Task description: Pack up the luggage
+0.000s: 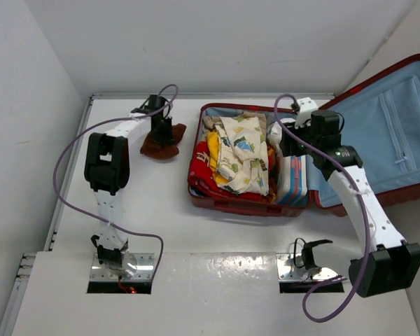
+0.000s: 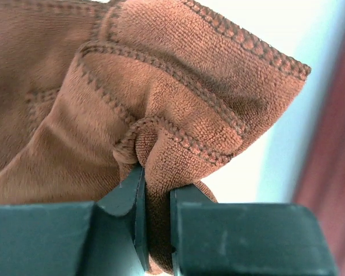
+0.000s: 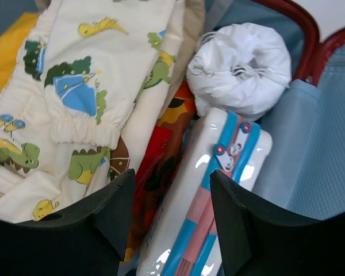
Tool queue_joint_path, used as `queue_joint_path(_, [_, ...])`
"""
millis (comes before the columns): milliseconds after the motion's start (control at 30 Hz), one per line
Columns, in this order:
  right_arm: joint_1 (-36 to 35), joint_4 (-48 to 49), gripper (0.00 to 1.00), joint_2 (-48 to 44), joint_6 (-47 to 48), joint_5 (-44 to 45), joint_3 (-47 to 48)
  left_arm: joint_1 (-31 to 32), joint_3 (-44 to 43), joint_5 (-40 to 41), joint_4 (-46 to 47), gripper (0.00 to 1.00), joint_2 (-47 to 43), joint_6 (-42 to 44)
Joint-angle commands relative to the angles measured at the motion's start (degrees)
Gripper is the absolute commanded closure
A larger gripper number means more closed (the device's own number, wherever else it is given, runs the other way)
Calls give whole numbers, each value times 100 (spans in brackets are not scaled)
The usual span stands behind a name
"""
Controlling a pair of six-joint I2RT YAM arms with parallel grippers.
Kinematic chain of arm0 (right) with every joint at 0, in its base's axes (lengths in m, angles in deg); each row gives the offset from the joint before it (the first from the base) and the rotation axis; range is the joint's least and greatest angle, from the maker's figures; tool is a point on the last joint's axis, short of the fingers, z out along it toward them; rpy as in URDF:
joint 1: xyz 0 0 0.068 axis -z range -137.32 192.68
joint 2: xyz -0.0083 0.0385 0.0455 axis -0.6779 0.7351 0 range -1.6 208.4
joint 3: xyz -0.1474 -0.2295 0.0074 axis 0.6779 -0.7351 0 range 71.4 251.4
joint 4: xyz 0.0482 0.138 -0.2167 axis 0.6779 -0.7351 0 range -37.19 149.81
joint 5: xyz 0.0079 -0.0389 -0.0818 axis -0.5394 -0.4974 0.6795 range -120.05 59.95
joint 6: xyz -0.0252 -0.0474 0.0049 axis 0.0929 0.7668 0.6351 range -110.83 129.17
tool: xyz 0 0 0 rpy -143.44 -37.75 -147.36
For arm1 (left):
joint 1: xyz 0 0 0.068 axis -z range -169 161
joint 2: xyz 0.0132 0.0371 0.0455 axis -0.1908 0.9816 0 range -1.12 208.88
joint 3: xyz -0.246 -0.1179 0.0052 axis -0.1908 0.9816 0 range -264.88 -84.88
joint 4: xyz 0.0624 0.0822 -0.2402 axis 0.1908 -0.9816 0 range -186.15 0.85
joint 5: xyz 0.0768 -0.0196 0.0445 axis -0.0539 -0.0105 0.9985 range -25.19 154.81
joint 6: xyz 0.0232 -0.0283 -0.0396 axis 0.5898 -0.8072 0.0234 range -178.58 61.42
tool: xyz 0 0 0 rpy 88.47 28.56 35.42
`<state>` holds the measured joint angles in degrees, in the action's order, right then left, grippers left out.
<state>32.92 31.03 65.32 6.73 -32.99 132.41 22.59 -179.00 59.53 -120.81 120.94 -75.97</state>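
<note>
The robot should next use its left gripper to carry the brown cloth up over the luggage's rim and then down onto the dinosaur-print garment (image 1: 243,152).
The dark red luggage (image 1: 227,204) lies open at the right, its blue-lined lid (image 1: 388,133) leaning back. Inside are a cream dinosaur-print garment (image 1: 243,152), red and yellow clothes, a white bundle (image 3: 241,69) and a white, blue and pink packet (image 3: 210,213). My left gripper (image 1: 161,130) is shut on a brown cloth (image 1: 162,145) on the table left of the case; in the left wrist view the cloth (image 2: 161,103) is pinched between the pads. My right gripper (image 3: 171,198) is open and empty above the packet at the case's right side.
White walls bound the table at the left and back. The open lid takes up the far right. Cables loop from both arms. Two metal mounting plates (image 1: 122,266) sit at the near edge.
</note>
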Motion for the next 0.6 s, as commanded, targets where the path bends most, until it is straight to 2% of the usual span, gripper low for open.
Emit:
queue_joint_path(0, [254, 214, 45, -346, -731, 187, 244, -35, -473, -518, 370, 96, -830, -335])
queue_joint_path(133, [535, 258, 45, -530, -995, 442, 323, 552, -1010, -518, 371, 97, -1306, -467])
queue_joint_path(267, [659, 302, 42, -653, -1013, 663, 473, 1168, -1704, -396, 371, 97, -1308, -598])
queue_joint_path(367, [686, 372, 42, -671, -864, 900, 752, 1712, -2161, -176, 371, 97, -1132, -599])
queue_joint_path(567, [782, 372, 40, -487, -486, 1356, 1439, 2530, -2672, 203, 248, 97, -70, -547])
